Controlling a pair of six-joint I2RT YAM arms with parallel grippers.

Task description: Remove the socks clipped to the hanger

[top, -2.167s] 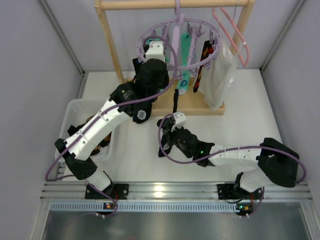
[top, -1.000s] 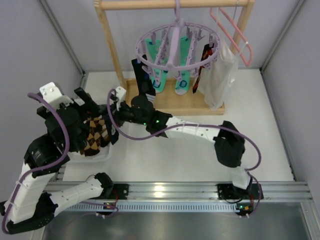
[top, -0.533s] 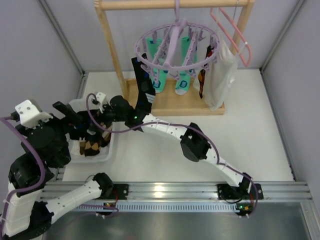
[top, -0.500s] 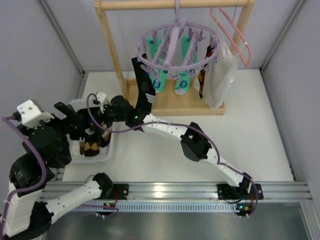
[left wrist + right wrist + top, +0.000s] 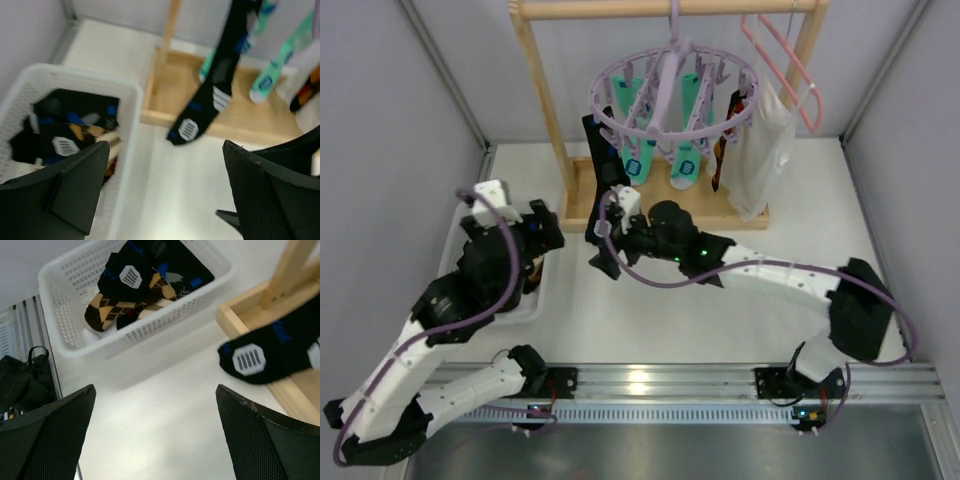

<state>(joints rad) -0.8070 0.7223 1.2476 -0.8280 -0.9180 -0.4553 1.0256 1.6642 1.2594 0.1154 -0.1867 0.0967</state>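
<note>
Next, my left gripper moves down and outward onto the lower part of the black sock, above the sock's toe, since that sock hangs nearest the basket with this part free.
The lavender ring hanger hangs from the wooden rack. Clipped to it are a black sock, teal socks and a brown-orange sock. My right gripper is open and holds nothing, low over the table in front of the rack's left post. In its wrist view, the black sock's toe hangs just ahead of the right gripper. My left gripper is open and bare by the basket's right rim. Its wrist view shows the black sock and a teal sock beyond the left gripper.
A white basket at the left holds black and argyle socks. The rack's wooden base lies behind the grippers. A white cloth bag and a pink coat hanger hang at the rack's right end.
My right gripper opened over the basket and drew back right, to the table in front of the rack. The left arm swung in from the far left to the basket's right rim.
</note>
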